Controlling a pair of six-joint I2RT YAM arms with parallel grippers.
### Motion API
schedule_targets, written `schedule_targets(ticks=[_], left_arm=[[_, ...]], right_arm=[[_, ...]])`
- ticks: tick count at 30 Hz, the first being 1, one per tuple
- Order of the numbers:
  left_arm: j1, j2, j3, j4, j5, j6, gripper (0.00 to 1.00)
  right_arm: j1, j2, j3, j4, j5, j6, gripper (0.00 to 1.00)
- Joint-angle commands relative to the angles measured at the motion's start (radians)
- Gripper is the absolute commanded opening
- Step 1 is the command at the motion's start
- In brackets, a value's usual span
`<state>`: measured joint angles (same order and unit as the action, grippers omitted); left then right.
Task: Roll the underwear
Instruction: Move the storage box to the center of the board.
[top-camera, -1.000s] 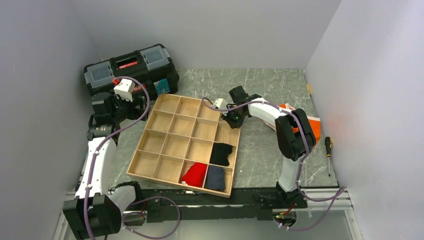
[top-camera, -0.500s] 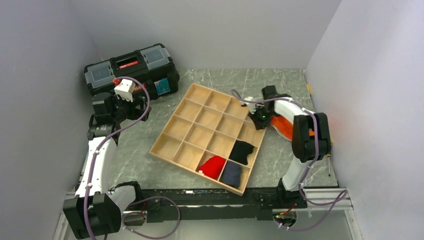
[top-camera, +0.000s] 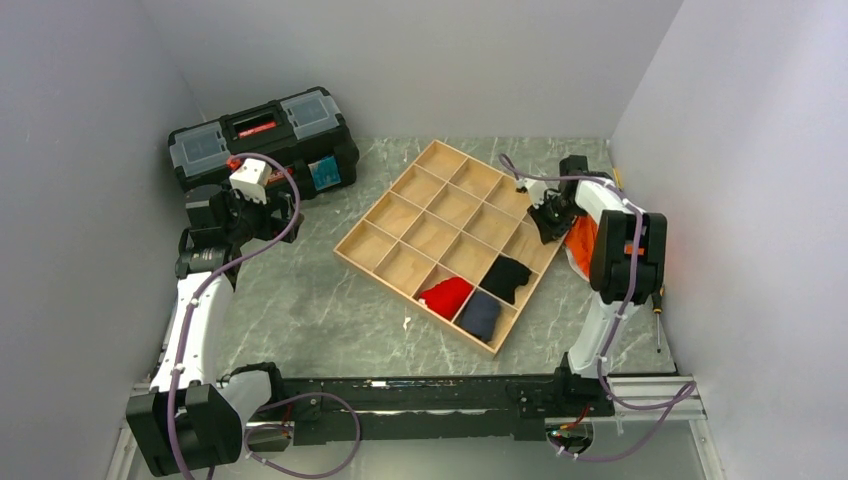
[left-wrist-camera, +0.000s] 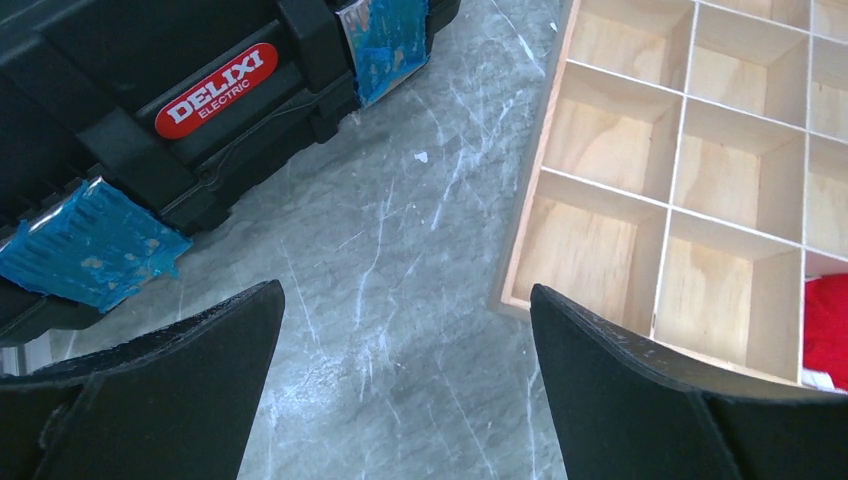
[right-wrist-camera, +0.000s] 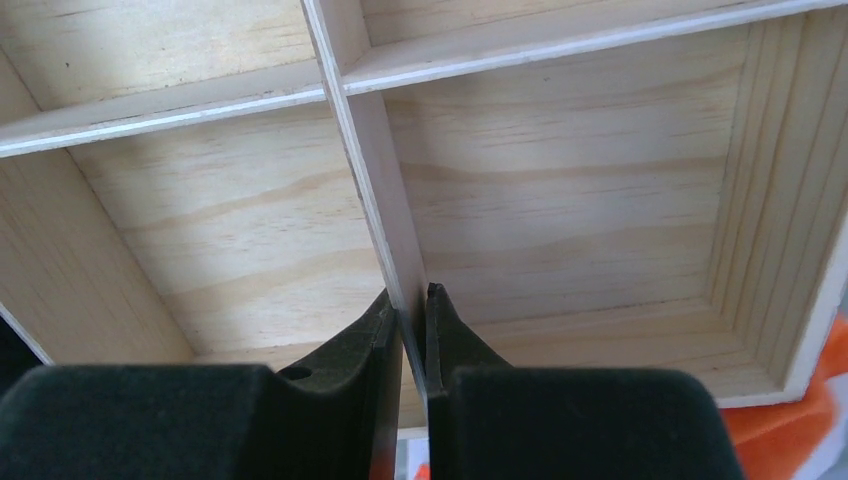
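Note:
The tray (top-camera: 386, 196) lies diagonally, so the robot's right gripper will next pull it outward by the tray's thin divider to turn it straighter, and then open.
The underwear (top-camera: 581, 241) is a bright orange cloth lying on the table at the right, mostly hidden under my right arm. A strip of it shows past the tray's edge (right-wrist-camera: 790, 435) in the right wrist view. My right gripper (top-camera: 546, 214) (right-wrist-camera: 410, 297) is shut on a thin divider wall (right-wrist-camera: 365, 130) of the wooden tray (top-camera: 386, 196), at its right side, just left of the underwear. My left gripper (top-camera: 278, 203) (left-wrist-camera: 405, 290) hangs open over bare table, far left, with nothing between its fingers.
The tray lies turned diagonally and holds a red bundle (top-camera: 446, 296), a navy bundle (top-camera: 482, 313) and a black bundle (top-camera: 507, 277) in its near cells. A black toolbox (top-camera: 262, 135) stands at the back left. A screwdriver (top-camera: 658, 325) lies by the right wall.
My right gripper has dragged the tray right and toward the back, turning it clockwise. The tray has left the toolbox side and now reaches the underwear. The left arm has not moved.

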<state>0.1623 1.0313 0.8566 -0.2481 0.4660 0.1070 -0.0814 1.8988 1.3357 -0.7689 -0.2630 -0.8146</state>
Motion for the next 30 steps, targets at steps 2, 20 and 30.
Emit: schedule_targets(ticks=[2,20,30], left_arm=[[0.005,-0.009,0.020,0.013,0.023,-0.017,0.99],[0.005,-0.010,0.005,0.042,0.028,-0.024,0.99],[0.005,-0.006,0.022,0.008,0.036,-0.022,0.99]], right_arm=[[0.000,0.135,0.255,-0.007,0.025,0.050,0.00],[-0.003,0.344,0.578,0.014,0.330,0.003,0.22],[-0.006,0.275,0.616,0.118,0.445,0.154,0.53]])
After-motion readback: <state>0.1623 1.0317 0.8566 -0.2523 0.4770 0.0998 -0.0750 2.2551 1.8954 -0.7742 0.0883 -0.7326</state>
